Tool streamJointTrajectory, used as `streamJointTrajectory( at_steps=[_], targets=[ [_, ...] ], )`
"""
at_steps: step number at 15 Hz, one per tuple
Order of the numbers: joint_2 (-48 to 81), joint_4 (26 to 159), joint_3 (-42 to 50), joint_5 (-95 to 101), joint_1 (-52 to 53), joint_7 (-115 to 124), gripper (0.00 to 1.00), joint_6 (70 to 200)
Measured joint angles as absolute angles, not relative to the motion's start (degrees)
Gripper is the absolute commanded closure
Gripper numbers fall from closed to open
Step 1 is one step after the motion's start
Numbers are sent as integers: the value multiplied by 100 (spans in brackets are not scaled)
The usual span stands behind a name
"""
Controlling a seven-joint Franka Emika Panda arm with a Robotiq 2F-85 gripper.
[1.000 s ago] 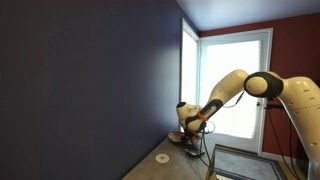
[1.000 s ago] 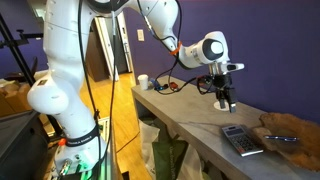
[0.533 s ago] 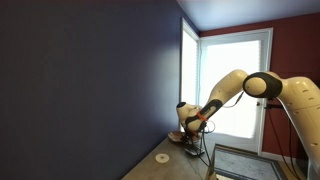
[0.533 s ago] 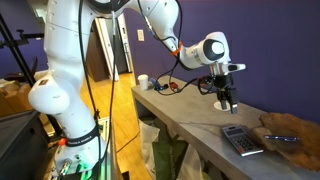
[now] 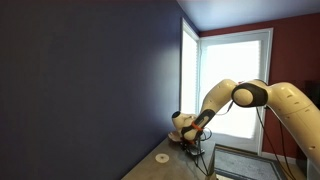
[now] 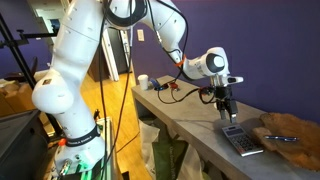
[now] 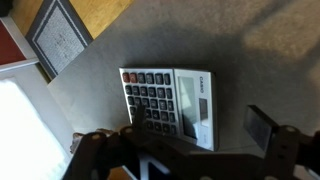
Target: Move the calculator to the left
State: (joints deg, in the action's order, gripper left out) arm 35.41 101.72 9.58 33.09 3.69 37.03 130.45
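Observation:
My gripper will move down onto the calculator's display end (image 6: 234, 130) (image 7: 197, 106), because that end is between my open fingers. One finger will go over the display and the other past the calculator's edge.
The calculator (image 6: 238, 138) is a silver-grey flat slab that lies on the grey table (image 6: 190, 125), just left of a rough-edged brown thing with a pen on it. In the wrist view the calculator (image 7: 170, 100) fills the middle, keys on the left and display on the right. My gripper (image 6: 224, 110) hangs just above the calculator's far end. It is open (image 7: 198, 128), with one finger (image 7: 262, 128) to the right of the calculator and the other over its left part. In an exterior view the gripper (image 5: 190, 141) is low over the table and the calculator shows below it.
A white round disc (image 5: 162, 157) lies on the table near the blue wall. A white cup (image 6: 143, 81) and cables sit at the table's far end. The table's front edge runs close to the calculator. A grey mat (image 7: 62, 38) lies on the floor below.
My arm has come down, so the open gripper now sits right over the calculator. The calculator has not moved.

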Motion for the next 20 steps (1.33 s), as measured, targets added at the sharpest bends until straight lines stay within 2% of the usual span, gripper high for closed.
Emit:
streamJointTrajectory(
  at_steps=[2,3,4,8,9,16,20],
  targets=[
    [3773,9967,1041,3309,446,3715,1,13045],
    [3878,9866,1074,3309,469,3715,5,13045],
    [3973,9775,1097,3307,479,3715,16,13045],
    [4269,9488,1158,3303,482,3715,38,13045],
    [4331,9427,1176,3303,485,3715,35,13045],
    [4632,9143,1253,3298,530,3715,43,13020],
    [4657,9088,1313,3295,604,3715,44,12944]
  ],
)
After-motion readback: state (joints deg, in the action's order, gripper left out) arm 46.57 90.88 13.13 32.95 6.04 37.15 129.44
